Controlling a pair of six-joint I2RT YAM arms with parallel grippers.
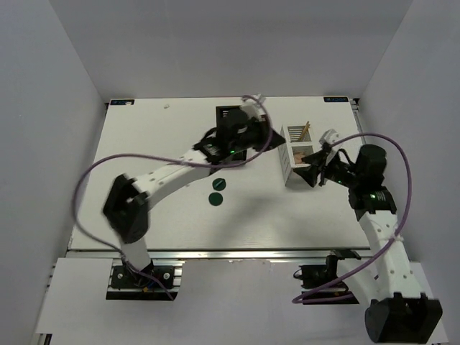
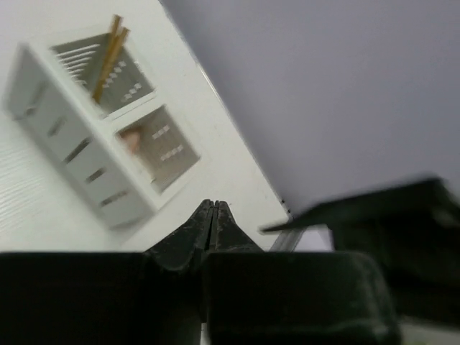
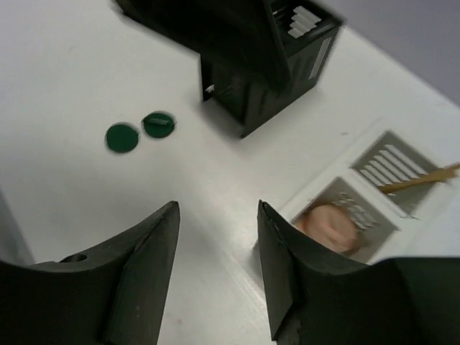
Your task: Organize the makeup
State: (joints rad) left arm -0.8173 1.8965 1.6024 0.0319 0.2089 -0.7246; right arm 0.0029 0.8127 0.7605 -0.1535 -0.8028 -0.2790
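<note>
Next, the right gripper moves to its left in the top view and down onto the edge of the nearer green disc below.
Two dark green discs (image 1: 218,191) lie on the table left of centre; they also show in the right wrist view (image 3: 139,131). The white organizer (image 1: 297,153) holds tan sticks (image 1: 306,129) in its far slot and a peach puff (image 3: 327,223) in a nearer one. My left gripper (image 1: 277,139) is shut and empty, held above the table between the black organizer and the white organizer (image 2: 93,122). My right gripper (image 1: 310,175) is open and empty at the white organizer's near right corner. The white bottle is not visible.
The black organizer (image 1: 231,121) stands at the back centre, mostly covered by my left arm; it shows in the right wrist view (image 3: 277,68). The table's far edge and grey walls lie close behind both boxes.
</note>
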